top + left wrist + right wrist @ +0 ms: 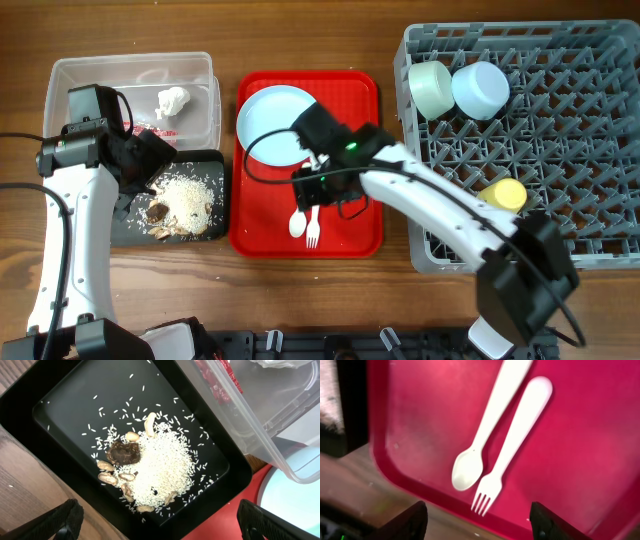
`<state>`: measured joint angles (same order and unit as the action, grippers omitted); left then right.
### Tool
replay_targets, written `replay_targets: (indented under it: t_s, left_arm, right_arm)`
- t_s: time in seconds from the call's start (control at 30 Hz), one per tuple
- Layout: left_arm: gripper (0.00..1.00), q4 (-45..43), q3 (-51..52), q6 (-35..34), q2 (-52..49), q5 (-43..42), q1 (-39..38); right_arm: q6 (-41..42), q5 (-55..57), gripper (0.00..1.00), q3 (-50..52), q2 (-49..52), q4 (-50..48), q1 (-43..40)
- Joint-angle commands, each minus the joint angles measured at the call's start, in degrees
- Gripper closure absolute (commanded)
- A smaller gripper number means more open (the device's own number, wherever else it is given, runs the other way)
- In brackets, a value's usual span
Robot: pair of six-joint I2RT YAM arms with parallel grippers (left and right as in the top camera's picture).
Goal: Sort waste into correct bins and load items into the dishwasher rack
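Note:
The fork's narrow neck (pixel 315 213) (pixel 500 466) is slanted and lies below my right gripper. My right gripper will lower its open fingers next and turn them in line with it.
The white spoon (pixel 297 222) (pixel 485 435) and fork (pixel 312 234) (pixel 512 442) lie side by side on the red tray (pixel 350 235). My right gripper (pixel 480 522) is open and empty above them. The pale blue plate (pixel 270 122) lies at the tray's back. The black tray (pixel 205 160) (pixel 70 405) holds rice and brown food scraps (pixel 180 205) (pixel 150 467). My left gripper (pixel 160 527) is open and empty over it. The clear tub (pixel 130 75) (pixel 260 425) holds the white tissue (pixel 173 101) and red wrapper (pixel 215 382). The grey rack (pixel 560 180) holds the mint bowl (pixel 432 88), blue bowl (pixel 480 90) and yellow cup (pixel 503 194).
The wooden table (pixel 20 90) shows round the bins and along the front. The red tray stands between the black tray and the rack. The right arm (pixel 430 200) reaches across the tray from the front right.

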<state>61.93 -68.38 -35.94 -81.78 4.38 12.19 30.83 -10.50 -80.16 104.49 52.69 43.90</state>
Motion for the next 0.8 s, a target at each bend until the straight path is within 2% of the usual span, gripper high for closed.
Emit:
replay_targets:
  t_s: [0.0,0.13,0.2,0.27,0.53,0.67,0.73,0.77]
  left_arm:
    - [0.00,0.1,-0.3,-0.5,0.9,-0.3,0.2]
    - [0.00,0.1,-0.3,-0.5,0.9,-0.3,0.2]
    - [0.00,0.1,-0.3,-0.5,0.9,-0.3,0.2]
    - [0.00,0.1,-0.3,-0.5,0.9,-0.3,0.2]
    - [0.00,0.1,-0.3,-0.5,0.9,-0.3,0.2]
    - [0.00,0.3,-0.3,-0.5,0.9,-0.3,0.2]
    - [0.00,0.5,-0.3,-0.5,0.9,-0.3,0.2]
    - [0.00,0.5,-0.3,-0.5,0.9,-0.3,0.2]
  right_arm:
    - [10.2,4.1,0.35,0.0,6.1,-1.0,2.3]
    - [14.4,4.8,0.41,0.0,10.4,-1.3,2.5]
    - [14.4,6.1,0.51,0.0,11.3,-1.2,2.5]
    - [14.4,6.7,0.55,0.0,11.5,-1.2,2.5]
    - [14.6,7.3,0.59,4.4,11.6,-4.5,2.5]
    - [14.6,7.3,0.75,4.4,11.6,-4.7,2.5]
    - [14.5,7.3,0.89,4.4,11.6,-4.7,2.3]
    - [14.3,7.3,0.91,4.4,11.6,-4.9,2.0]
